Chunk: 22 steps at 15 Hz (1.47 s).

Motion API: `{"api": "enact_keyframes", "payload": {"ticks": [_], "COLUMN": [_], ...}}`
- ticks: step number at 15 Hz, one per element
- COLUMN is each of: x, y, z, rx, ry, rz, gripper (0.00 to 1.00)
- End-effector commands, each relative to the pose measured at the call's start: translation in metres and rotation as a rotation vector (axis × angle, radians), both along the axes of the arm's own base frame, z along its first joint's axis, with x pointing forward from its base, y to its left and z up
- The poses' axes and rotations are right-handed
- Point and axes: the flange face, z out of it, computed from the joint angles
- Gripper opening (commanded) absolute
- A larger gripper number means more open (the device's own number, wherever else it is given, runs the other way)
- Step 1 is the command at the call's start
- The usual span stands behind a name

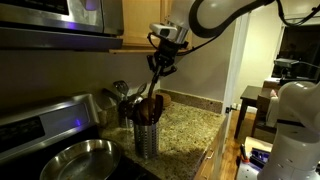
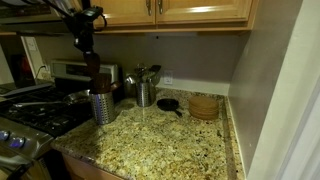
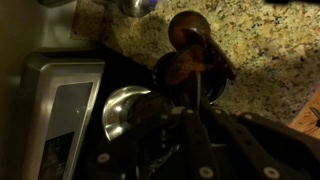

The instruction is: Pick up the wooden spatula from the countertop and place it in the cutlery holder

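To get the wooden spatula into the cutlery holder (image 1: 147, 137), my gripper will next lower it a little farther and then release its broad head, so that the spatula drops in handle first.
My gripper (image 1: 163, 50) hangs above the cutlery holder (image 1: 147, 137), shut on the broad head of the wooden spatula (image 1: 154, 80). The spatula slants down from the jaws, and its lower end reaches in among other dark wooden utensils standing in the silver cylinder. In an exterior view the gripper (image 2: 88, 38) is at top left, directly over the holder (image 2: 101, 106) on the speckled countertop (image 2: 160, 140). In the wrist view my dark fingers (image 3: 185, 135) fill the bottom. The spatula (image 3: 199, 92) runs from the gripper (image 3: 200, 112) towards the holder's mouth (image 3: 183, 68).
A round steel pan (image 1: 78, 160) sits on the stove (image 2: 30, 110) beside the holder. A second cup of metal ladles (image 2: 146, 92) stands by the back wall. A small black pan (image 2: 168, 104) and a round wooden piece (image 2: 204, 105) lie further along the counter. Cabinets hang overhead.
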Motion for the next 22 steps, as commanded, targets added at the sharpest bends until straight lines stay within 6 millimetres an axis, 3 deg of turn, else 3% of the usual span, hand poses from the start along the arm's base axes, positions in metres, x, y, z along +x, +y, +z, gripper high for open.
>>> {"api": "enact_keyframes", "payload": {"ticks": [1, 4, 5, 7, 11, 16, 22], "x": [0.008, 0.007, 0.005, 0.001, -0.012, -0.043, -0.080], "y": [0.006, 0.007, 0.006, 0.003, -0.003, -0.020, -0.049], "z": [-0.022, -0.035, -0.038, -0.039, -0.008, 0.049, 0.092], "rx": [-0.022, -0.049, -0.052, -0.051, -0.015, 0.053, 0.085], "ry": [-0.032, -0.002, 0.011, 0.025, 0.036, 0.104, 0.220], "rz": [-0.026, -0.037, -0.046, -0.058, -0.058, -0.049, -0.099], "gripper": [0.03, 0.03, 0.32, 0.40, 0.65, 0.98, 1.00]}}
